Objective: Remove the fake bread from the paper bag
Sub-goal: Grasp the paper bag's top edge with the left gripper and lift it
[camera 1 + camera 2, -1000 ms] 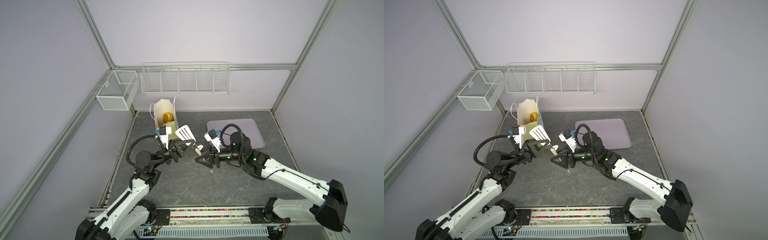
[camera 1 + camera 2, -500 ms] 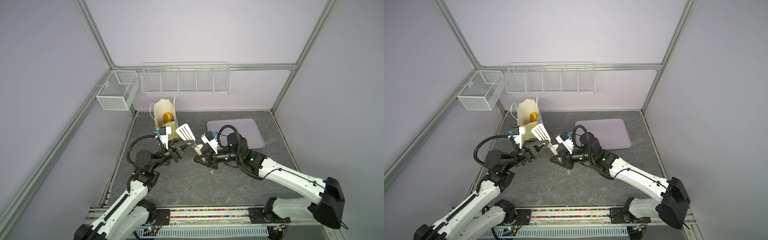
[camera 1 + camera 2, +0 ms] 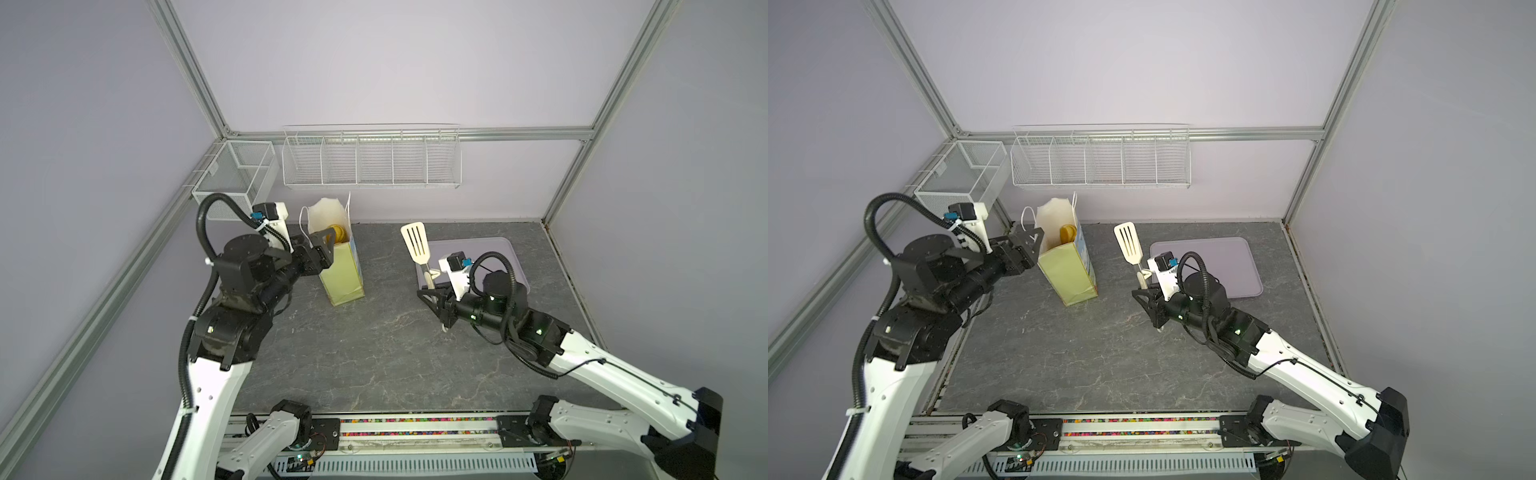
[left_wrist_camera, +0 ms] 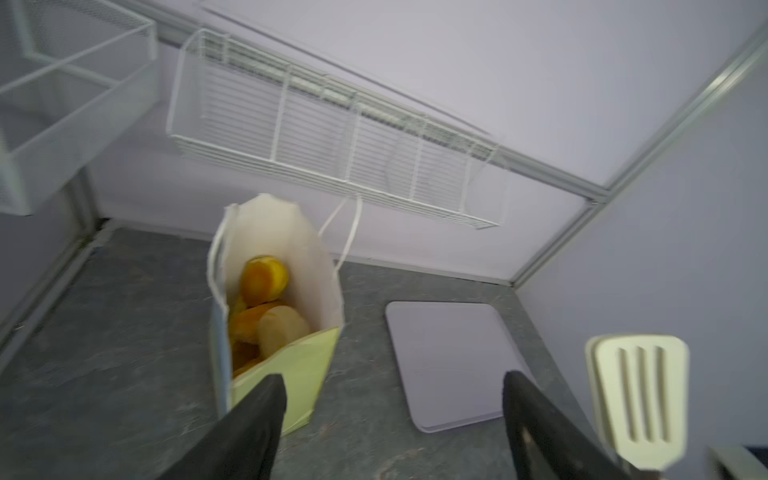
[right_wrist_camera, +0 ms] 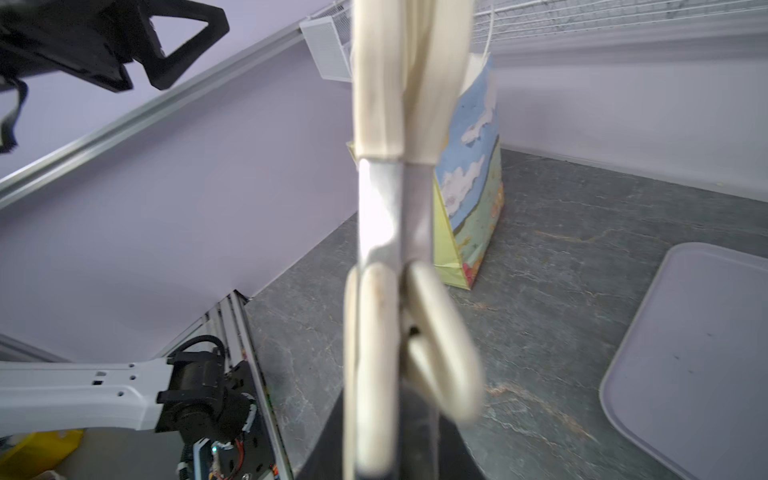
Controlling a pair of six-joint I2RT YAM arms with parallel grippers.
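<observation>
The thin edge of the bag's rim facing the mesh bin (image 4: 226,318) is outward and below, so my left gripper must reach out and lower its open fingers over it.
The paper bag (image 3: 343,270) (image 3: 1069,270) stands upright at the back left, pale yellow-green outside and white inside. Golden fake bread (image 3: 337,232) (image 3: 1067,235) (image 4: 262,278) shows in its open mouth. My left gripper (image 3: 322,249) (image 3: 1025,245) (image 4: 392,382) is open and empty just left of the bag's rim. I cannot tell whether it touches the bag. My right gripper (image 3: 434,295) (image 3: 1148,297) (image 5: 399,436) is shut on the handle of cream spatula tongs (image 3: 415,243) (image 3: 1128,245) (image 5: 378,208), held upright right of the bag. The bag's blue-sky face (image 5: 469,166) shows in the right wrist view.
A flat lilac tray (image 3: 490,245) (image 3: 1217,257) (image 4: 449,357) (image 5: 698,353) lies at the back right, behind my right wrist. A white wire rack (image 3: 370,160) hangs on the back wall and a mesh bin (image 3: 232,178) on the left rail, above the bag.
My left gripper opened, let go of the spatula tongs and drew back left to the bag. My right gripper shut on the tongs' handle and carried them to the right.
</observation>
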